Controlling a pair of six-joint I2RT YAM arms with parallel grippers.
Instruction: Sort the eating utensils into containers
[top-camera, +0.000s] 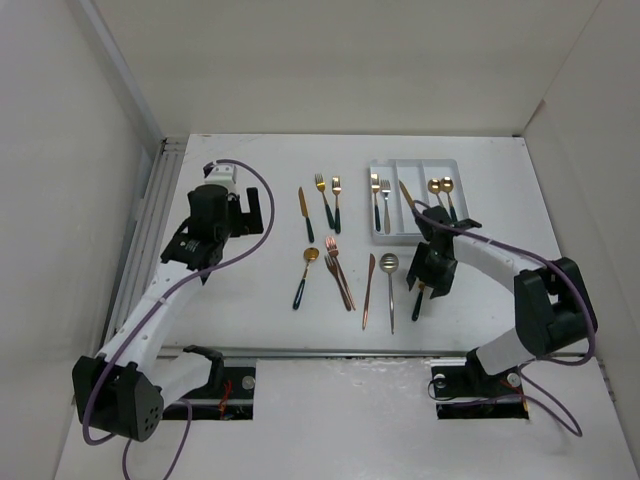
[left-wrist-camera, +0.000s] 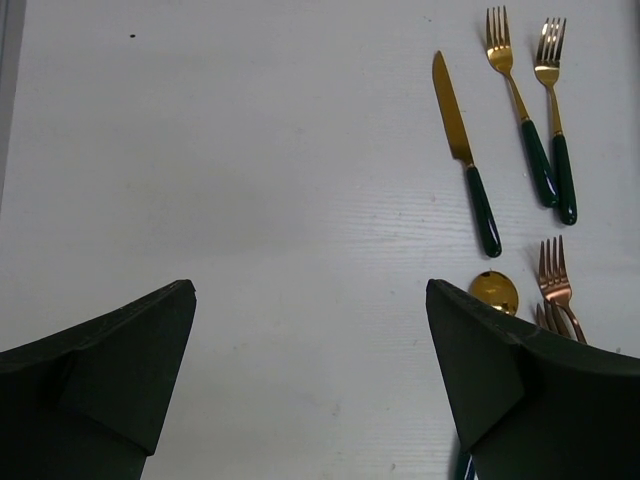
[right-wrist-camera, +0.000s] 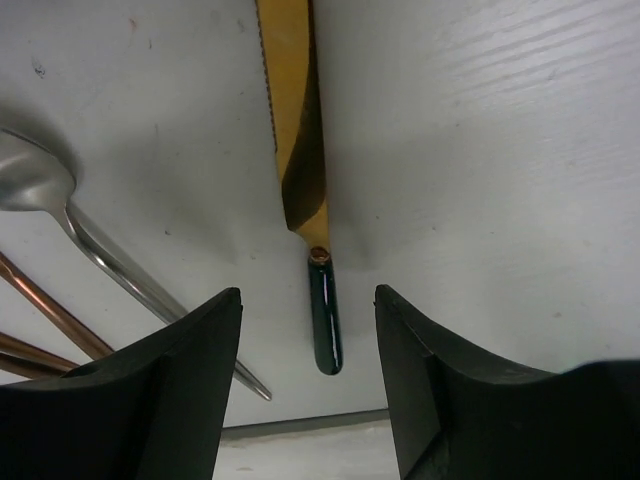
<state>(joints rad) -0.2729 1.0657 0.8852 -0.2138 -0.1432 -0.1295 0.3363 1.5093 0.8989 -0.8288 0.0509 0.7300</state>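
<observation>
My right gripper lowers slightly next and closes across the knife's dark green handle (top-camera: 417, 306) (right-wrist-camera: 324, 308), which lies just below, between the gripper's open fingers.
The white three-compartment tray (top-camera: 413, 165) sits at the back right and holds a gold fork, a silver fork, a gold knife and two gold spoons. My right gripper (top-camera: 426, 278) (right-wrist-camera: 308, 292) is open low over the table, its jaws on either side of the dark green handle of a gold knife (top-camera: 416, 304) (right-wrist-camera: 296, 130), not touching it. My left gripper (top-camera: 205, 245) (left-wrist-camera: 308, 285) is open and empty over bare table, left of the loose utensils. On the table lie a gold knife (top-camera: 305, 213) (left-wrist-camera: 460, 130), two gold forks (top-camera: 330, 200) (left-wrist-camera: 520, 110), a gold spoon (top-camera: 305, 275) (left-wrist-camera: 494, 292) and copper forks (top-camera: 338, 272) (left-wrist-camera: 553, 280).
A copper knife (top-camera: 369, 290) and a silver spoon (top-camera: 389, 285) (right-wrist-camera: 60, 200) lie just left of my right gripper. The table's front edge (right-wrist-camera: 300, 425) is close in front of the knife handle. White walls enclose the table on three sides.
</observation>
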